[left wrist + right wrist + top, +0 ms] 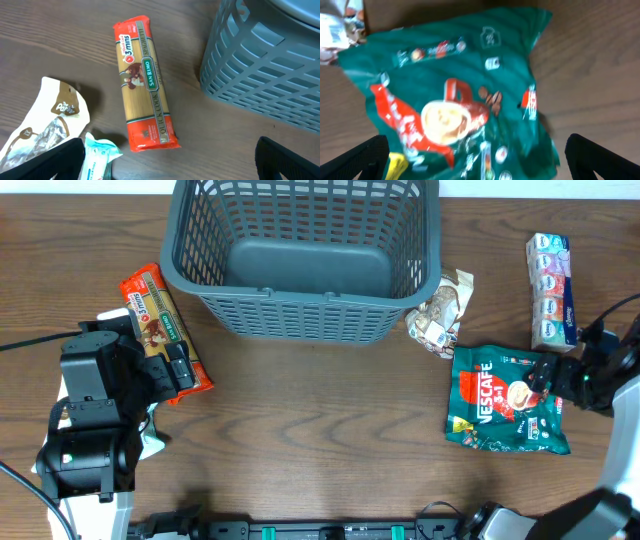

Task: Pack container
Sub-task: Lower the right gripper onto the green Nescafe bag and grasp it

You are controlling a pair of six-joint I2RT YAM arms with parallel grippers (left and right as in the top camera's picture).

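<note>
The pouch's far part (526, 363) (492, 61) by the tissues is below my right gripper and slightly outward of it, so my right gripper should next go down and gently outward onto it.
The container (300, 308) is a large dark grey lattice basket at the table's far middle, with nothing in it; its corner shows in the left wrist view (265, 65). An orange spaghetti pack (160, 320) lies left of it and shows whole in the left wrist view (145, 85). My left gripper (172, 372) hovers open over the pack's near end, its fingers wide apart (170, 167). A green Nescafe pouch (500, 400) lies at the right. My right gripper (560, 380) is open just above the pouch (455, 100), with its fingers (480, 165) on either side of it.
A crumpled white-brown snack packet (440, 315) lies by the basket's right corner. A long pack of pastel tissues (552, 278) lies at the far right. A white-brown packet (45, 120) and a teal wipes packet (97, 155) lie under the left arm.
</note>
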